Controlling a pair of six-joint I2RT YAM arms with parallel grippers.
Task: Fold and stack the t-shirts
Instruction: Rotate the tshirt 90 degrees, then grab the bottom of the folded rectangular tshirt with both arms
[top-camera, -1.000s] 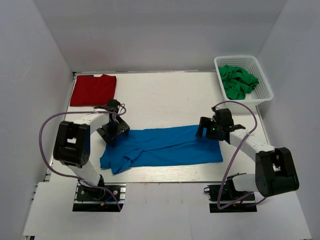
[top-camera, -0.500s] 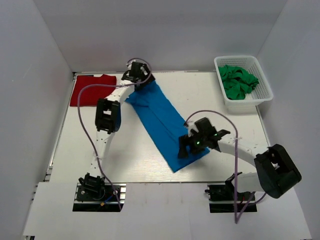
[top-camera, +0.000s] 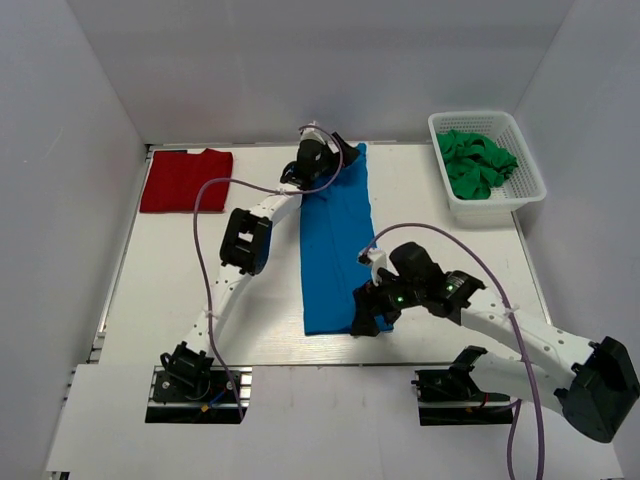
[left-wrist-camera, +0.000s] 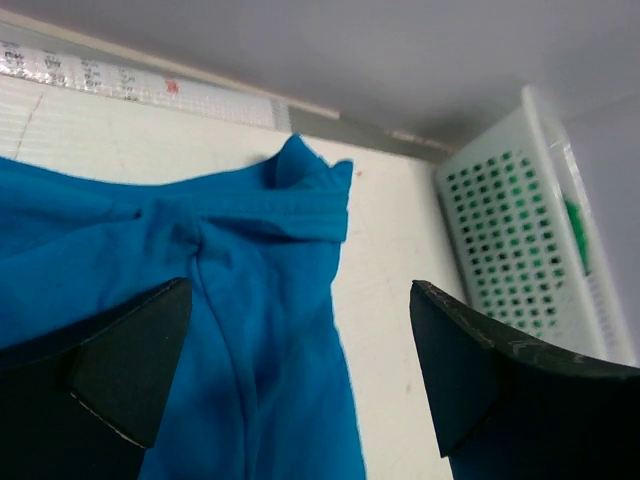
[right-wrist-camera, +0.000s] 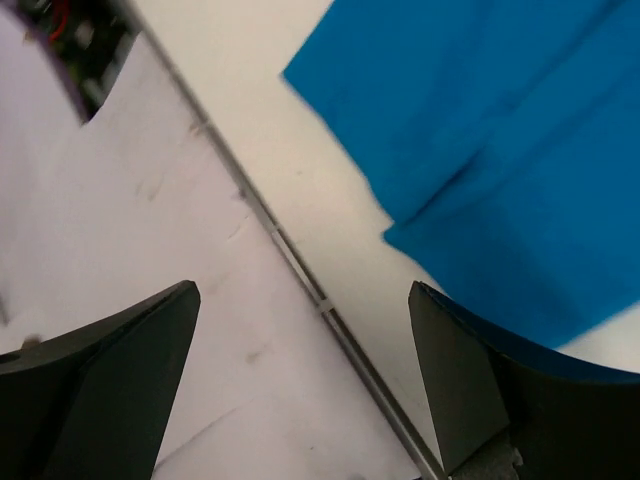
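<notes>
The robot's left gripper will next move its fingers back and down to the blue t-shirt's loose near corner (top-camera: 310, 328), while the right gripper covers the other corner.
The bright blue t-shirt (top-camera: 335, 250) lies flat as a long folded strip running from the table's far edge to its near edge. My left gripper (top-camera: 318, 165) is open over the strip's far end; the left wrist view shows its jaws apart (left-wrist-camera: 298, 290) above the blue cloth (left-wrist-camera: 120, 230). My right gripper (top-camera: 368, 318) is open at the strip's near right corner, its jaws (right-wrist-camera: 302, 290) over the table's near edge with the blue cloth (right-wrist-camera: 500, 120) beside them. The dark red t-shirt (top-camera: 185, 180) lies folded at the far left.
A white basket (top-camera: 495, 205) holding green cloth (top-camera: 478, 160) stands at the far right, and it also shows in the left wrist view (left-wrist-camera: 500, 230). The table's near edge rail (right-wrist-camera: 290, 255) lies under my right gripper. White walls enclose the table.
The blue shirt has swung from lying across the near table to lying lengthwise. My left gripper moved to the far edge, my right gripper toward the near edge.
</notes>
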